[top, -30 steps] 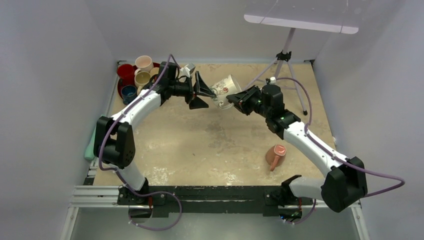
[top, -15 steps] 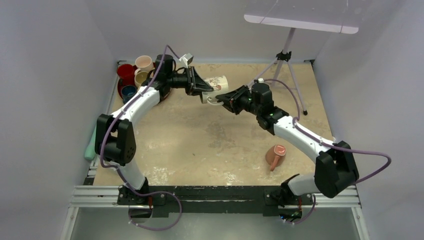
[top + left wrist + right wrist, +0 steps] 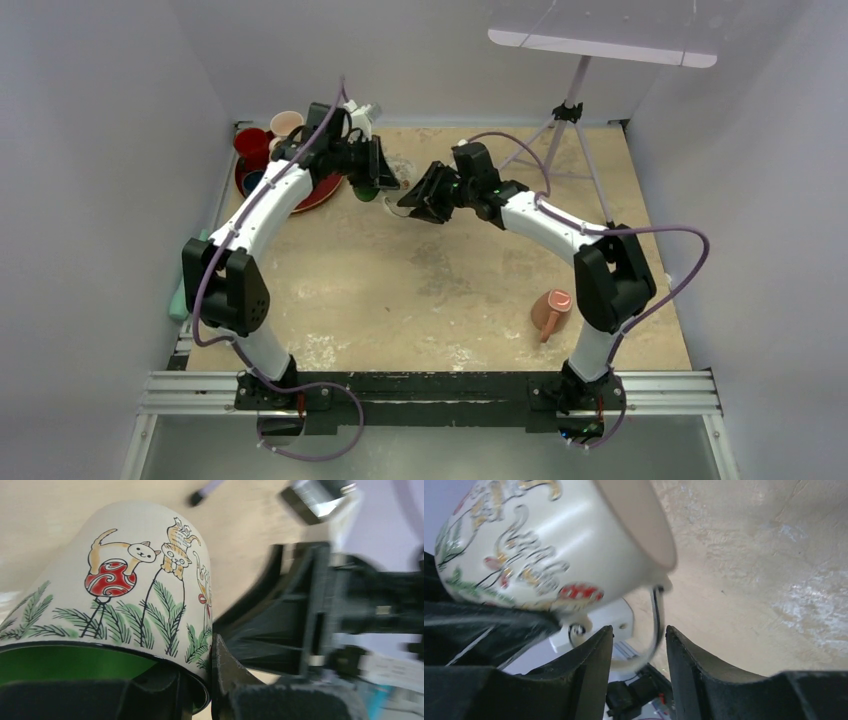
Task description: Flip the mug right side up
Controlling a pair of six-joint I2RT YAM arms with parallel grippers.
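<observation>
The robot will carry the mug with its left gripper to the red tray's bare side (image 3: 322, 190), to the left in the top view, then lower and release it.
The mug (image 3: 125, 580) is cream with cats, a red ball and green fronds, and it is green inside. It hangs tilted above the table at the back. My left gripper (image 3: 195, 670) is shut on its rim, one finger inside and one finger (image 3: 225, 670) outside. In the right wrist view the mug (image 3: 549, 545) sits above my right gripper (image 3: 639, 635), which is open. Its thin handle (image 3: 655, 630) hangs loose between the spread fingers. In the top view the left gripper (image 3: 380, 180) and right gripper (image 3: 415, 200) meet tip to tip, hiding most of the mug.
A pink mug (image 3: 550, 310) stands upside down at the front right. A red tray (image 3: 325, 190) with several mugs (image 3: 262, 150) stands at the back left. A tripod (image 3: 570, 110) stands at the back right. A teal object (image 3: 180, 295) lies by the left wall.
The left gripper shut on the mug's rim, and both arms carried the mug leftwards. The right gripper's jaws have opened off the handle.
</observation>
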